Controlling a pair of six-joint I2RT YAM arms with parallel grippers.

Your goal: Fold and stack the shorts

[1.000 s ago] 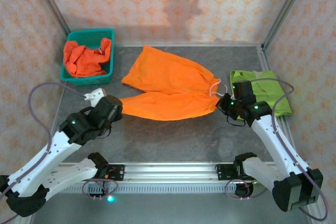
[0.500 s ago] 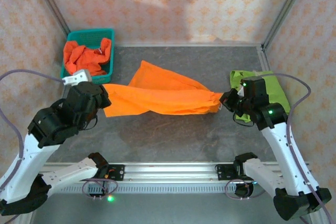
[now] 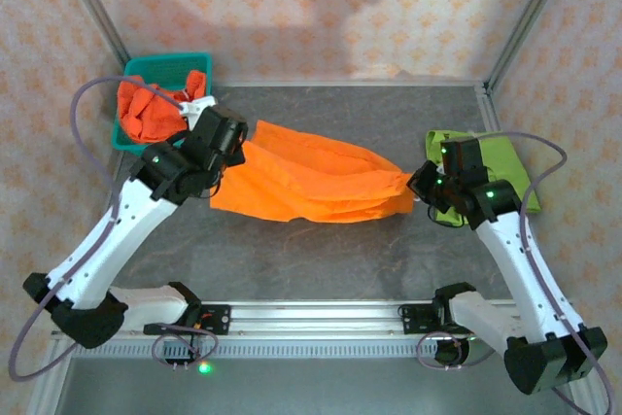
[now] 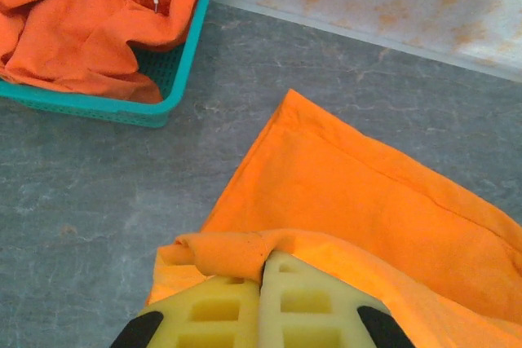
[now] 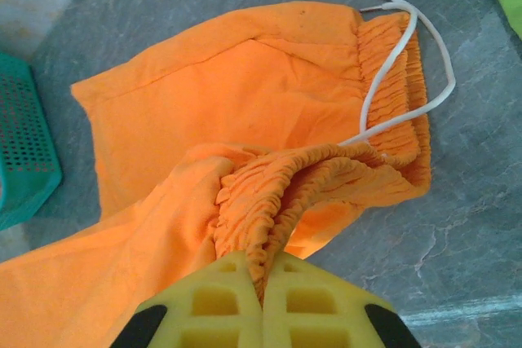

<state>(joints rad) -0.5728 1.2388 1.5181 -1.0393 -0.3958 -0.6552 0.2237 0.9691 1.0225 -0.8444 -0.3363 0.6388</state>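
Observation:
My right gripper should move outward, then down onto the flat waistband layer with the drawstring and let go, because the held waistband (image 5: 277, 185) hangs short of that layer.
Bright orange shorts (image 3: 316, 182) lie across the middle of the table, one leg doubled over the other. My left gripper (image 3: 236, 146) is shut on the hem of the upper leg (image 4: 232, 252), lifted over the leg beneath. My right gripper (image 3: 416, 182) is shut on the gathered elastic waistband (image 5: 277, 185), and the white drawstring (image 5: 424, 55) loops onto the table beside it. Lime green shorts (image 3: 505, 167) lie folded at the right, behind my right arm. More orange shorts (image 3: 155, 109) are heaped in the basket.
A teal mesh basket (image 3: 199, 63) stands at the back left corner (image 4: 175, 79), just left of the left gripper. Frame posts and patterned walls close in the back and sides. Bare grey table (image 3: 321, 259) stretches in front of the shorts.
My left gripper has carried the leg hem from the front left up and backward over the other leg, folding the shorts lengthwise. My right gripper has barely moved, still holding the waistband.

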